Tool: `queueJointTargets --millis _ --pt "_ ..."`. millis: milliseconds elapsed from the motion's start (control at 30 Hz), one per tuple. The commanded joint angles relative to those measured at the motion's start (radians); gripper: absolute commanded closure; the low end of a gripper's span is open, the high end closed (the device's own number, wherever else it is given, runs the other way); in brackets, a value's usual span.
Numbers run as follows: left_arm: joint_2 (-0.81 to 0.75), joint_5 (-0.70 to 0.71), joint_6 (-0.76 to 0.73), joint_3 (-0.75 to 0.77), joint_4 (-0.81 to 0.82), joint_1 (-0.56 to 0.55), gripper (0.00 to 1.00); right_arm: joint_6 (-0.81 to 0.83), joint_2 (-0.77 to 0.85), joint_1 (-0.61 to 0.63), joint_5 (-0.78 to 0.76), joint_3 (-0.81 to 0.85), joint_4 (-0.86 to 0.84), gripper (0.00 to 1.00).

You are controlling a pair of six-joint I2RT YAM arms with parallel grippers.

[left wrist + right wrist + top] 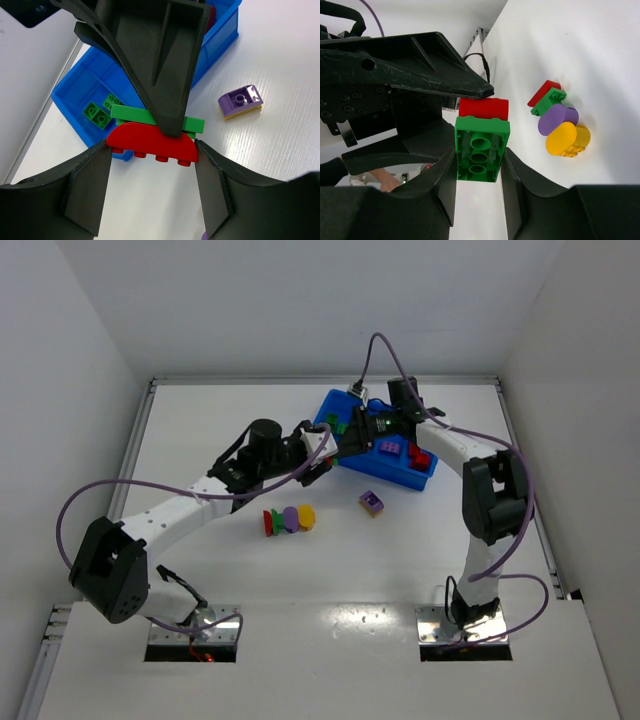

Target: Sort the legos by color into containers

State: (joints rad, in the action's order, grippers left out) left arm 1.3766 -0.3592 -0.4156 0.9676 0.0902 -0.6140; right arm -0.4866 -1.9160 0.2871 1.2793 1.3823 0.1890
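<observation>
My right gripper needs to pull from the red lego [150,142] next, then swing outward and down and let go over the section with green legos, because that section is outward below it.
My left gripper [152,152] is shut on a red half-round lego [150,142]. A green lego [131,113] is joined to its back. My right gripper [480,157] is shut on that green lego [481,145], with the red one [483,108] beyond it. Both grippers meet in the air at the blue bin's near left edge, left [326,447] and right [352,436]. The bin [403,478] holds green legos [97,114] in one section and red and purple ones [405,452] in others. A purple-and-yellow lego [371,503] lies on the table.
A joined row of red, green, purple and yellow legos [289,520] lies on the white table in front of the bin, also in the right wrist view [560,120]. White walls enclose the table on three sides.
</observation>
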Motion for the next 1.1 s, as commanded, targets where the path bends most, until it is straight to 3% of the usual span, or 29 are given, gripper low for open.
queueJointTargets --millis 0,133,600,767,933,1067 --pt "-0.005 -0.017 0.009 0.033 0.039 -0.012 0.77 0.042 0.035 -0.009 0.026 -0.009 -0.042 0.94" --pt "-0.005 -0.017 0.009 0.023 0.017 0.023 0.79 0.056 0.061 -0.043 0.035 -0.045 -0.028 0.99" --pt "-0.005 0.002 -0.002 0.013 -0.049 0.074 0.8 0.199 0.129 -0.172 -0.004 -0.052 0.111 1.0" --pt "0.082 -0.02 0.067 0.13 -0.01 0.063 0.8 0.394 0.161 -0.222 -0.194 -0.026 0.327 1.0" --pt "0.252 -0.029 0.204 0.299 0.045 0.054 0.8 0.424 0.268 -0.286 -0.388 -0.107 0.34 1.0" --pt "0.297 -0.029 0.293 0.333 0.085 0.086 0.8 0.433 0.293 -0.298 -0.475 -0.105 0.307 1.0"
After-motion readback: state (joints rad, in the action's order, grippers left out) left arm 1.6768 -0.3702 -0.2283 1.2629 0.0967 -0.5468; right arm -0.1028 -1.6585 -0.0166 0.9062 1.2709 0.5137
